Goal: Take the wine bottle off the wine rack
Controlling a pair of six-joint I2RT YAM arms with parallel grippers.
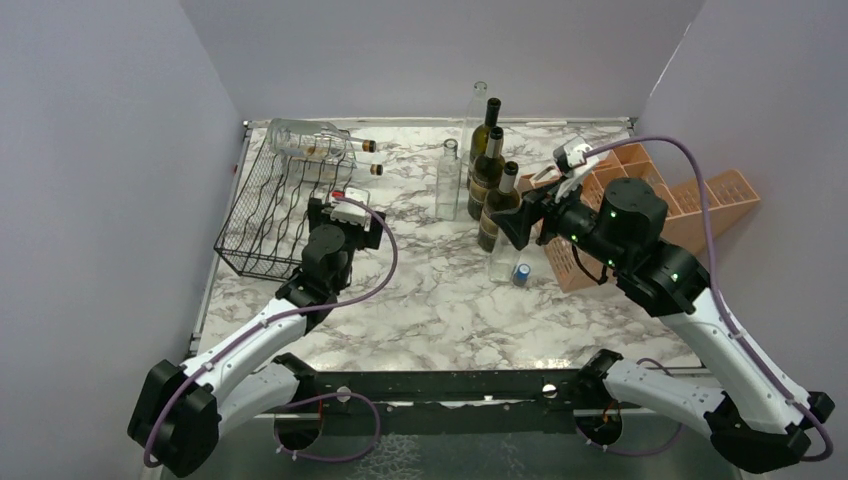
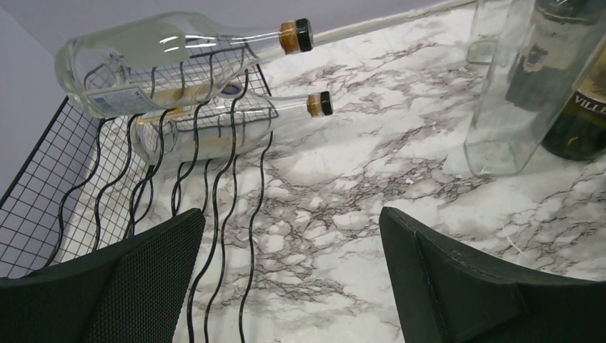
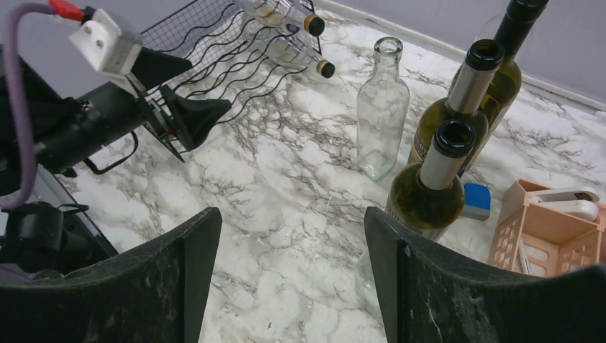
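My left gripper moves outward next, turns toward the rack and closes on the neck's end with the cap (image 1: pixel 362 145). The upper bottle's neck juts past the rack (image 1: pixel 270 205).
The black wire wine rack (image 1: pixel 270 205) stands at the table's left. Two clear bottles with dark caps lie on it, necks pointing right: an upper one (image 1: pixel 310 140) and a lower one (image 1: pixel 345 165). In the left wrist view the upper bottle (image 2: pixel 143 57) and the lower bottle (image 2: pixel 214 128) rest on the rack's wavy wires (image 2: pixel 64 179). My left gripper (image 2: pixel 289 214) is open and empty, just right of the rack's near end (image 1: pixel 345 210) and short of the bottles. My right gripper (image 3: pixel 289 214) is open and empty over the marble, beside the standing bottles (image 1: pixel 515 225).
Three dark green wine bottles (image 1: pixel 497 215) (image 1: pixel 487 180) (image 1: pixel 487 135) and three clear empty bottles (image 1: pixel 448 185) (image 1: pixel 478 110) stand mid-table. A small clear bottle with a blue cap (image 1: pixel 508 265) is near my right gripper. A salmon-orange crate (image 1: pixel 700 200) stands at the right. Walls close in the table.
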